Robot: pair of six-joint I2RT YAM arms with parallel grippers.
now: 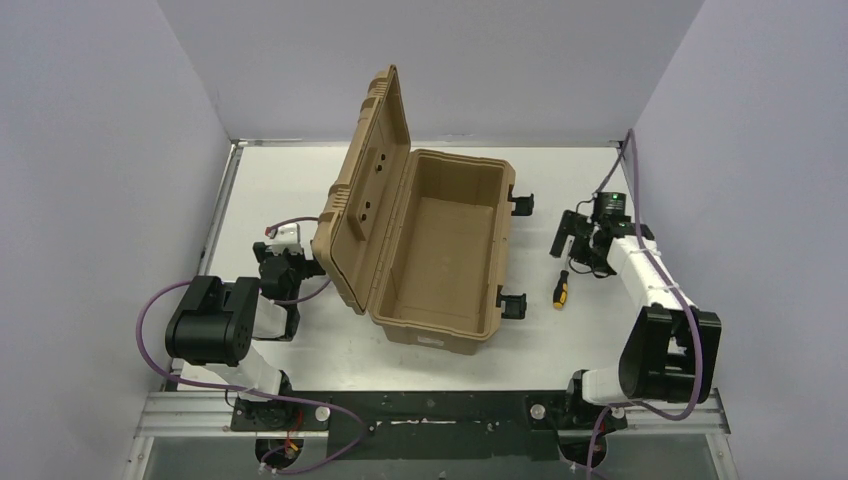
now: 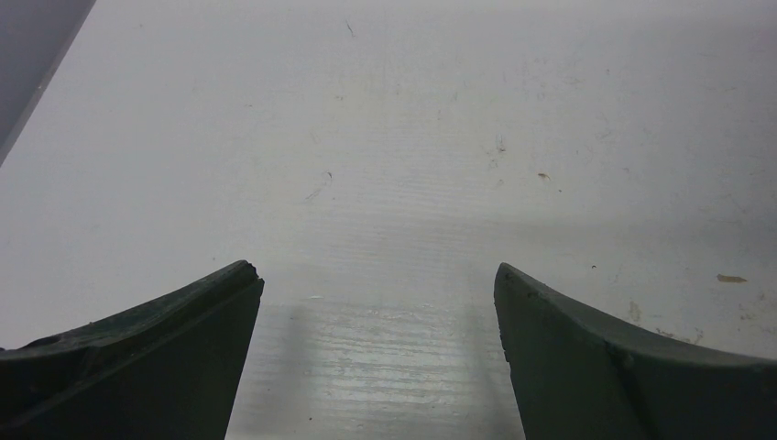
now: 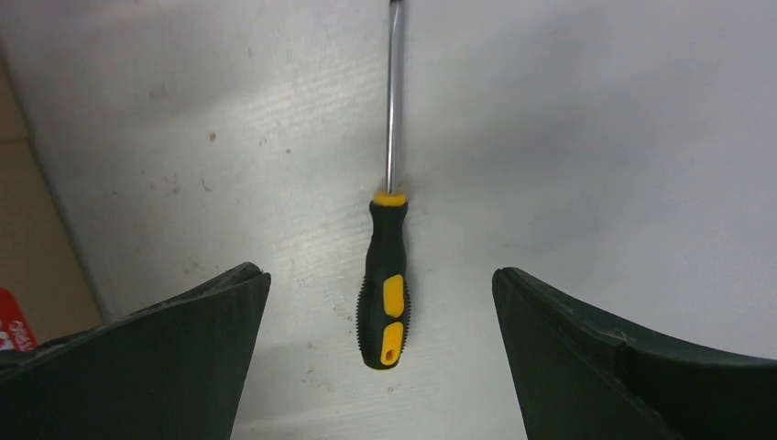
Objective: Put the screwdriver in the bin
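Observation:
The screwdriver handle (image 1: 561, 289) (image 3: 383, 302) is below my right gripper, in line with the gap between its spread fingers, so the gripper should go down around the handle and close next.
The screwdriver (image 1: 561, 289), with a black and yellow handle and a thin metal shaft, lies flat on the white table just right of the bin (image 1: 440, 336). The bin is a tan hard case whose ribbed lid (image 1: 365, 190) stands open, leaning left. My right gripper (image 1: 574, 245) hovers over the screwdriver, open. In the right wrist view the screwdriver handle (image 3: 383, 302) lies between the spread fingers of the right gripper (image 3: 376, 272), touching neither. My left gripper (image 1: 277, 268) sits left of the lid. In its own view the left gripper (image 2: 375, 267) is open over bare table.
Two black latches (image 1: 520, 202) (image 1: 512, 303) stick out from the bin's right side, towards the screwdriver. The bin's tan wall (image 3: 14, 183) shows at the left edge of the right wrist view. Grey walls enclose the table on three sides.

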